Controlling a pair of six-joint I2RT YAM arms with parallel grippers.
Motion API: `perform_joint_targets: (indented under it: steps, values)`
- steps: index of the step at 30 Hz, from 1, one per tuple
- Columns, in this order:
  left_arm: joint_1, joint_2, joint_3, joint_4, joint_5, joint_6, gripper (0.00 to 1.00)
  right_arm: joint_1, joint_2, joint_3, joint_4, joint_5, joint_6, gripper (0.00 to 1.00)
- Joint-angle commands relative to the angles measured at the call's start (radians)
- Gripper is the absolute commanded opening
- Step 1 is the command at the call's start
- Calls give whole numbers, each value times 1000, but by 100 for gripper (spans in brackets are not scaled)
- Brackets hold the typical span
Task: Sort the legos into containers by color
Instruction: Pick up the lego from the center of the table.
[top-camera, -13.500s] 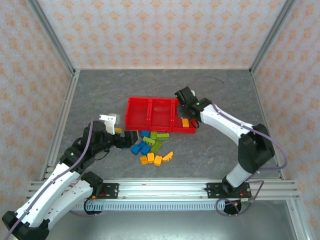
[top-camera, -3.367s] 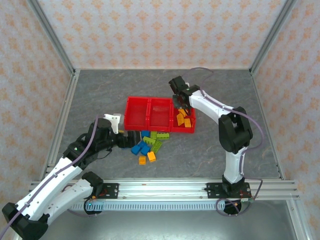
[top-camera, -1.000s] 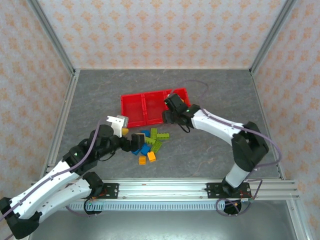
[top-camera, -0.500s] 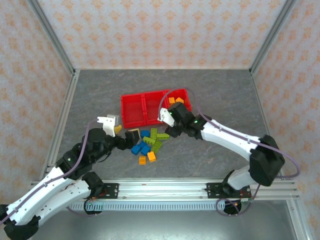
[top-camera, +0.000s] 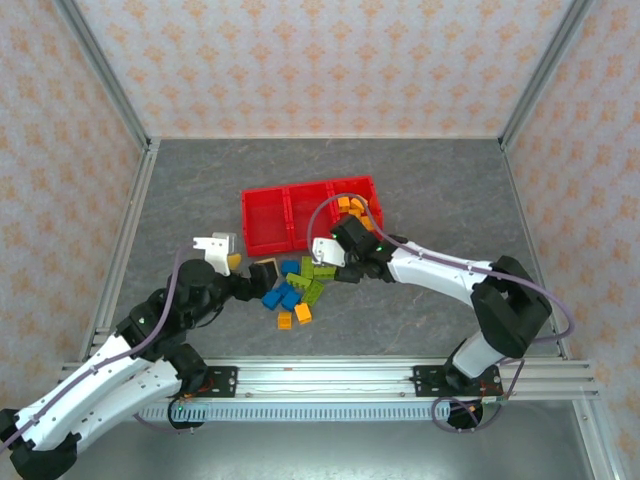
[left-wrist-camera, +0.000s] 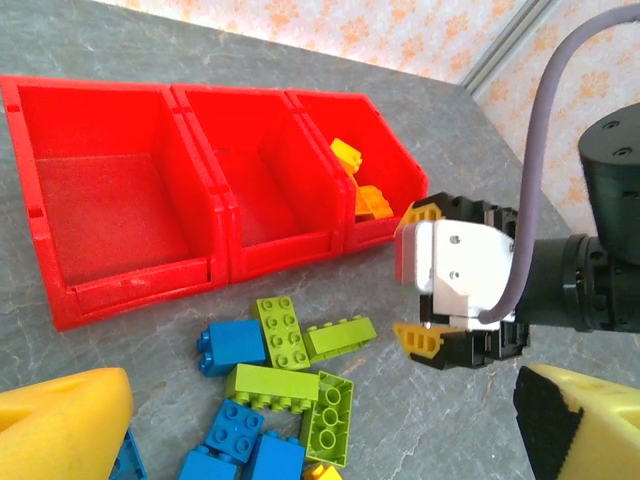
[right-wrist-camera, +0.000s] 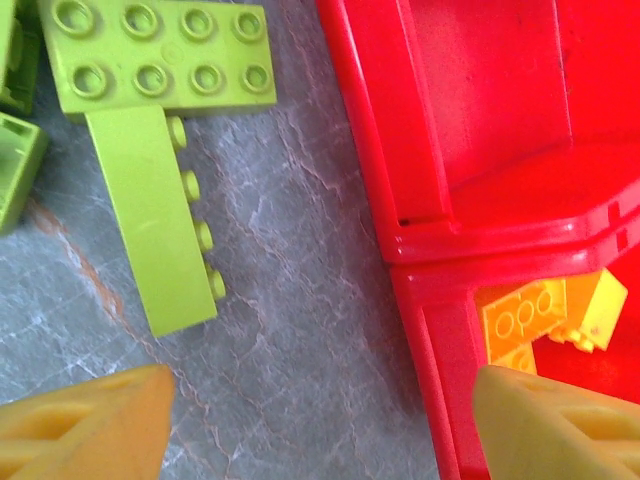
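My right gripper has room for its fingers, because the table is bare along both long sides of the green brick lying on its side. It needs to move toward the pile and down around the brick.
The legos lie in a loose pile in front of the red tray: lime green bricks, blue bricks and two orange ones. The tray's three containers sit side by side. The right one holds several orange-yellow bricks; the other two look bare. My left gripper hangs open at the pile's left side. My right gripper is open with nothing in it, low over the table between a green brick and the tray's corner.
Metal frame rails run along the table's left and right edges and the near rail. The right arm's cable loops over the tray's right compartment. Bare grey table lies right of the pile.
My right gripper has come off the tray's right side and down toward the pile, its jaws spreading wider. The left gripper stays open beside the pile.
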Motion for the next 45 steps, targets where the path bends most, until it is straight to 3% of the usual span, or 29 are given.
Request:
perform_joint_targets:
  steps: [1, 17, 28, 36, 40, 45]
  values:
    - [-6, -2, 27, -4, -38, 23, 99, 2, 8, -5, 44, -57, -25, 78]
    - [-5, -25, 35, -23, -64, 34, 99, 31, 71, 7, 53, -104, -17, 77]
    - [-6, -38, 96, -100, -117, 23, 99, 38, 185, 98, -55, -228, -13, 70]
    - [-6, -70, 90, -125, -139, 8, 99, 37, 267, 163, -109, -304, 21, 42]
    - [-6, -82, 96, -134, -132, -4, 99, 37, 276, 162, -118, -292, 29, 34]
    - [-6, -65, 134, -176, -133, -34, 99, 47, 250, 172, -158, -294, 51, 16]
